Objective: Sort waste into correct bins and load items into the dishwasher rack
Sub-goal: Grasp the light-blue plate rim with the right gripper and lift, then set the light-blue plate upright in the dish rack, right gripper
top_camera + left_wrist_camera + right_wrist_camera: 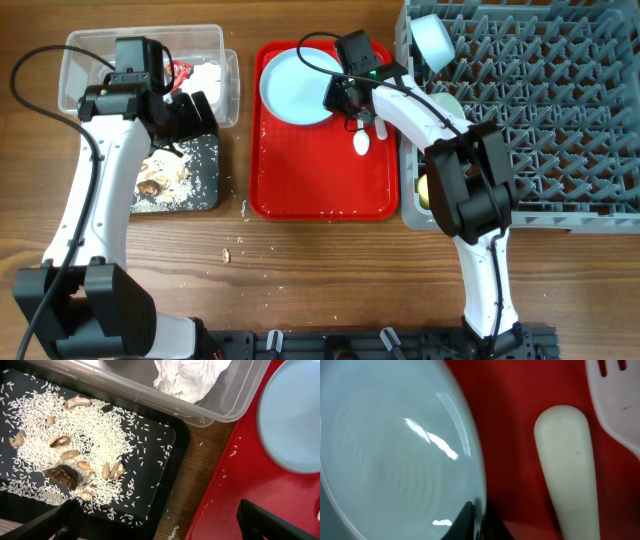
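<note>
I should next lift my right gripper across to the right in the overhead view, to the empty rack slots [486, 66] beside the far bowl, turn the plate [293, 85] upright and lower it.
The pale blue plate [293, 85] lies on the red serving tray [320, 190]. My right gripper [345, 97] is shut on its right rim, and the pinch shows in the right wrist view [478, 522] with the plate [395, 455] filling the left. The white spoon [362, 141] [566, 465] and fork [620, 400] lie beside it. My left gripper [188, 112] [165, 530] is open and empty over the gap between the black tray [155, 435] and the red tray. The black tray holds rice and brown food scraps [62, 475]. The clear tub [90, 60] holds a napkin wad [187, 377] and red wrapper [182, 70].
The grey dishwasher rack [540, 110] fills the right side, with a blue bowl [432, 38], a second bowl [447, 104] and the yellow cup [424, 190] at its left edge. Loose rice crumbs [241, 209] lie on the wooden table in front of the trays.
</note>
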